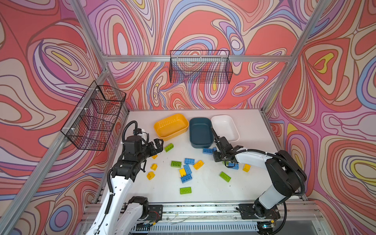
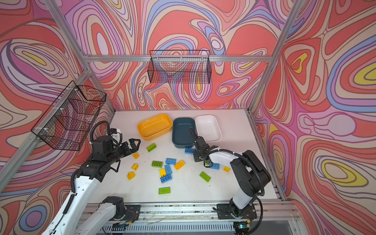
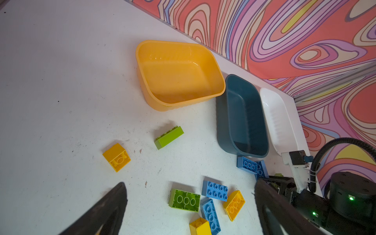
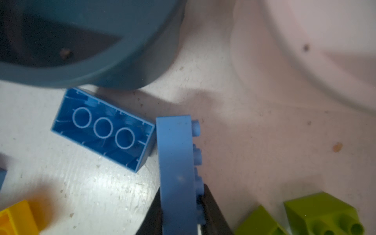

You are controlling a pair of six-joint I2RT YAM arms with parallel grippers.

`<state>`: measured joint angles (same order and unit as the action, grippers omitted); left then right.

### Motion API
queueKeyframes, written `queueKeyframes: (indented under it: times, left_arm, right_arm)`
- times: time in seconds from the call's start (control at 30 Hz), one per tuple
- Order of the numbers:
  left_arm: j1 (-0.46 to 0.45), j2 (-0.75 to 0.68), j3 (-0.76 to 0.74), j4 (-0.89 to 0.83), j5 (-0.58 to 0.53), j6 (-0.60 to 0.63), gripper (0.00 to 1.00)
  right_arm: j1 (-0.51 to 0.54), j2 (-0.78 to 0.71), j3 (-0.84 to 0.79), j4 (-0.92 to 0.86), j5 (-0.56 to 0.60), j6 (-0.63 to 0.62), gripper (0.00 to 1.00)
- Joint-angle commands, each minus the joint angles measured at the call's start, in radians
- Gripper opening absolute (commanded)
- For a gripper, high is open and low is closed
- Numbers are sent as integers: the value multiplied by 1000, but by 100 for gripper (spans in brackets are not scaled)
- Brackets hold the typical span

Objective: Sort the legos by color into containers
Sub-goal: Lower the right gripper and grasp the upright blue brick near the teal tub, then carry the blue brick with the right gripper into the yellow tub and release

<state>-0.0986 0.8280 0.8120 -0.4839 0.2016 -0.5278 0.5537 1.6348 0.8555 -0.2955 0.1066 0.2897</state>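
Note:
Next, my right gripper lifts outward past the teal container and releases the blue lego over the yellow container [image 1: 173, 124], which is outward of my gripper.
Three empty containers stand in a row at the back of the table: yellow [image 1: 171, 124], dark teal [image 1: 200, 132] and white [image 1: 224, 126]. Blue, green and yellow legos lie scattered in front of them, among them a green one [image 1: 168, 147] and an upside-down blue one [image 1: 207, 150]. My right gripper [image 1: 216, 151] is low by the teal container's near corner. In the right wrist view it [image 4: 182, 203] is shut on a blue lego [image 4: 176, 154] standing on edge. My left gripper [image 1: 159, 144] hovers open and empty left of the green lego, with wide-apart fingers [image 3: 114, 203].
Black wire baskets hang on the back wall [image 1: 200, 67] and the left wall [image 1: 95, 116]. Aluminium frame posts border the table. Two green bricks [image 4: 321, 213] lie close beside my right gripper. The arm bases sit on the front rail [image 1: 203, 209].

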Motion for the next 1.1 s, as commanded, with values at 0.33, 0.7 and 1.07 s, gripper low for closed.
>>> queueKeyframes:
  times: [0.33,0.7,1.07]
  left_arm:
    - [-5,-37,17,-19,-22,-17,97]
    - [-149,-101,34,-68,-179,46,98]
    - [-159,-96,37,-70,-153,74,98]
  right_arm:
    - [137,-110,282,-209,-139,0,16]
    - [146,362,917,-232,-337,-4,13]
    - [146,813,1502,-233,-279,2,13]
